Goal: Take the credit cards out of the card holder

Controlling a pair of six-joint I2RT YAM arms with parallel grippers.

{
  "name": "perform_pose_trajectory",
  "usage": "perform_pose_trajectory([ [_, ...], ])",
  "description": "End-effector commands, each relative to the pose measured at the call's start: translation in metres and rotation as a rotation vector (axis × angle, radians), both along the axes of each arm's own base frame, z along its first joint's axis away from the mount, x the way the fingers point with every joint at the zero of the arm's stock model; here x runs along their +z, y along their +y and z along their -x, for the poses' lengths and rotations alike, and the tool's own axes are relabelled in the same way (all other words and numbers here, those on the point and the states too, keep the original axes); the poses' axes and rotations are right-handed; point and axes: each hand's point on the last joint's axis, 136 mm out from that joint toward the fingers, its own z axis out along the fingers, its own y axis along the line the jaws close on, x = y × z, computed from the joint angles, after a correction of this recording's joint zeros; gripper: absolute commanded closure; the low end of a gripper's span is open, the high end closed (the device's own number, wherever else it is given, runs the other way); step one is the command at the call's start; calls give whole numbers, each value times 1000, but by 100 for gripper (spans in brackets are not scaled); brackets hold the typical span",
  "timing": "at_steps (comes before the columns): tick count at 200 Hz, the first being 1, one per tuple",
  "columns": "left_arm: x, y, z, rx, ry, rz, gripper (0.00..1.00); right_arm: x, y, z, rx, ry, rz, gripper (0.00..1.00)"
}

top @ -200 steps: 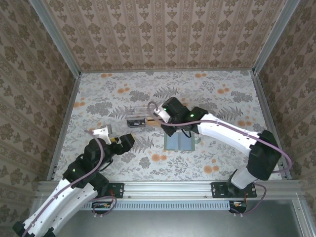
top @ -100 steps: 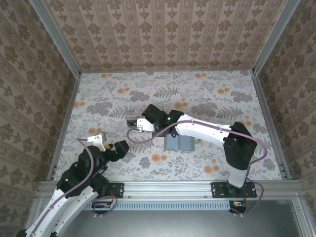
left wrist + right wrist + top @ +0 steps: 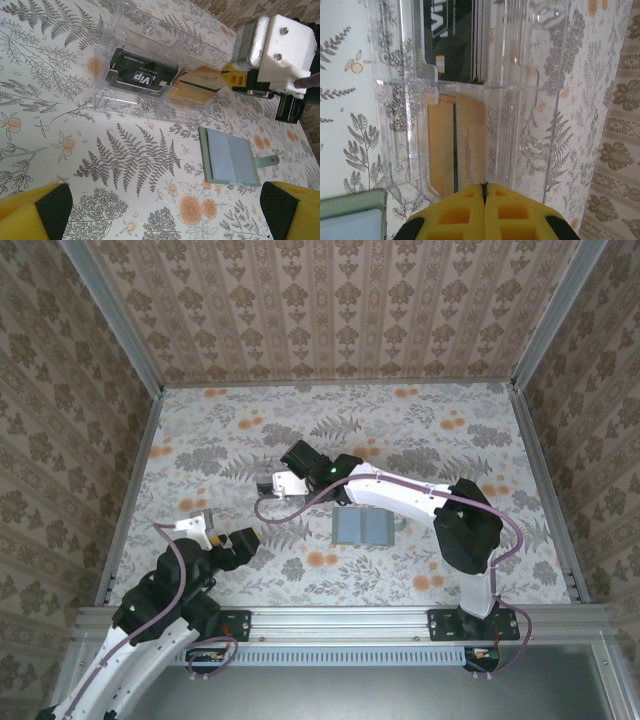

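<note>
I will next lower my right gripper toward the clear box's near section, then release the orange card's edge.
The grey-green card holder (image 3: 363,528) lies open and flat on the table, also seen in the left wrist view (image 3: 230,162) and at the right wrist view's lower-left corner (image 3: 350,220). My right gripper (image 3: 484,186) is shut on the edge of an orange card (image 3: 470,135), which reaches into the right compartment of a clear plastic box (image 3: 520,100). A second orange card (image 3: 440,145) lies beside it. From above, the right gripper (image 3: 276,483) sits at the box's right end. My left gripper (image 3: 160,212) is open over bare table, left of the holder (image 3: 225,538).
The clear box (image 3: 145,65) holds a stack of black cards (image 3: 142,77) in its other compartment. The floral tablecloth (image 3: 430,440) runs to patterned walls on three sides, and a metal rail (image 3: 340,618) lines the near edge.
My right gripper has carried the orange card left, from above the card holder to the clear box, and slid it into the compartment. The left arm pulled back slightly toward the near edge.
</note>
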Motion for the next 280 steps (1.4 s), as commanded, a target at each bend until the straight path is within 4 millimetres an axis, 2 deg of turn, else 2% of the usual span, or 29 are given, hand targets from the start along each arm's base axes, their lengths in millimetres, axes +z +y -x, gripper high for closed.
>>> perform_pose_trajectory([
  [1, -3, 7, 0, 24, 0, -20, 0, -4, 0, -3, 2, 15, 3, 100],
  [33, -6, 6, -1, 24, 5, -21, 0, -3, -4, 3, 5, 23, -7, 100],
  [62, -6, 5, -1, 23, 5, -15, 0, -11, -8, 3, 9, 16, 10, 100],
  [176, -6, 7, 1, 25, 13, -20, 0, -31, -5, -11, -52, 68, 6, 100],
  [188, -7, 7, 2, 23, 14, -21, 0, -32, -5, -11, -59, 73, 2, 77],
  [195, -7, 7, 2, 23, 14, -21, 0, -33, -5, -12, -63, 69, 2, 70],
  [243, -7, 7, 1, 25, 13, -18, 0, -19, -3, -17, -82, 43, -39, 66],
  [280, -10, 7, 0, 32, 18, -22, 0, 13, -4, -16, -133, 8, -152, 65],
])
